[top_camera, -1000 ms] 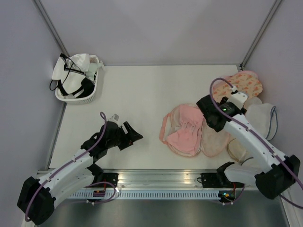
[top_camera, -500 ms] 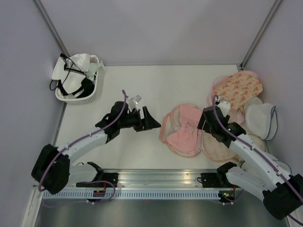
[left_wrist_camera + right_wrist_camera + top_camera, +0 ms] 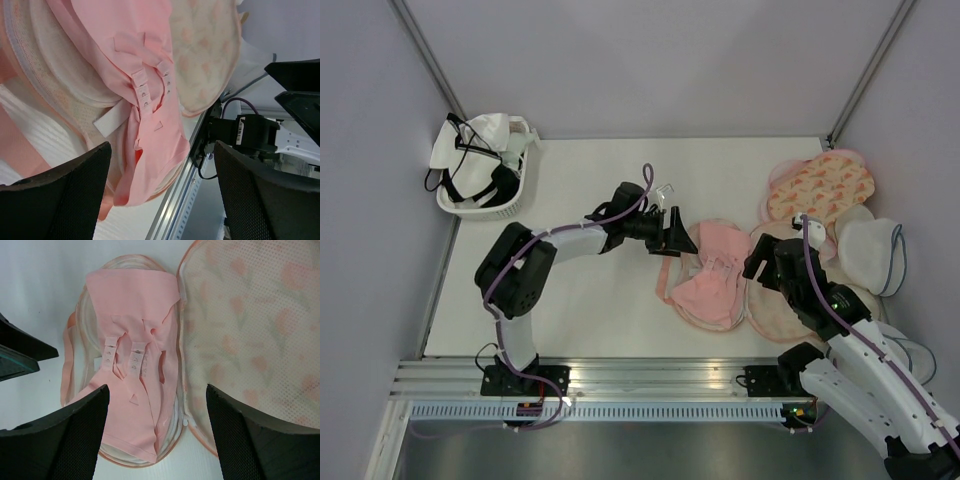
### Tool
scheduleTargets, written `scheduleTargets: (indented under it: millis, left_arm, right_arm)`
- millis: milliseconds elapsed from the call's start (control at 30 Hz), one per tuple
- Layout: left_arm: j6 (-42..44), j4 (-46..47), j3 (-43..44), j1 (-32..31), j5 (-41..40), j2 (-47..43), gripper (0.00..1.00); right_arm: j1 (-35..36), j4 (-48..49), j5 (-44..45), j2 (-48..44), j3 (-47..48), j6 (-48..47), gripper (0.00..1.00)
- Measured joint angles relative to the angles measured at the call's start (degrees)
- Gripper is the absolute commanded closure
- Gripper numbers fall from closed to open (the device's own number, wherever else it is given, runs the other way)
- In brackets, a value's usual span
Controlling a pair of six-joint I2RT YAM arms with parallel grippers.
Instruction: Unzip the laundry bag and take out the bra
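I will next lower my left gripper to the right in the top view and close it on the bra's band hooks, because the bra's cloth bunches into a raised fold there.
The laundry bag (image 3: 775, 305) lies unzipped and spread flat at the table's right-centre, its printed mesh flap (image 3: 250, 340) folded out to the right. The light-pink bra (image 3: 712, 278) lies on the bag's left half, band hooks up; it shows in the right wrist view (image 3: 135, 375) and in the left wrist view (image 3: 145, 85). My left gripper (image 3: 677, 236) is open and empty at the bra's left edge, low over the table (image 3: 160, 200). My right gripper (image 3: 767, 268) is open and empty, hovering above the bag's middle seam (image 3: 157, 432).
A second peach printed pouch (image 3: 820, 188) and white domed pouches with blue trim (image 3: 872, 252) lie at the right edge. A white basket (image 3: 480, 170) with black-and-white garments stands at the back left. The metal rail (image 3: 660, 385) runs along the near edge.
My left arm has swung from the near left out to the right, up to the bra's left edge. My right gripper has drawn back towards the near edge, uncovering the open bag.
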Motion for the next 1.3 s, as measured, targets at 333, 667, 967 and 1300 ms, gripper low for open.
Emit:
scheduleTargets:
  millis: [333, 667, 967, 1300]
  left_arm:
    - [0.46, -0.13, 3.19, -2.43, 0.68, 8.11, 0.15]
    - [-2.62, 2.75, 8.94, -5.62, 0.94, 15.30, 0.17]
    - [-7.13, 6.03, 11.85, -7.48, 1.25, 18.38, 0.57]
    - [-9.49, 8.63, 12.09, -7.69, 3.63, 19.12, 0.98]
  right_arm:
    - [0.00, -0.59, 0.00, 0.09, 0.04, 0.00, 0.17]
    - [0.00, -0.57, 0.04, 0.11, 0.04, 0.00, 0.18]
    - [0.00, -0.55, 0.07, -0.13, 0.04, -0.02, 0.37]
    - [0.00, -0.55, 0.26, -1.05, 0.04, 0.04, 0.42]
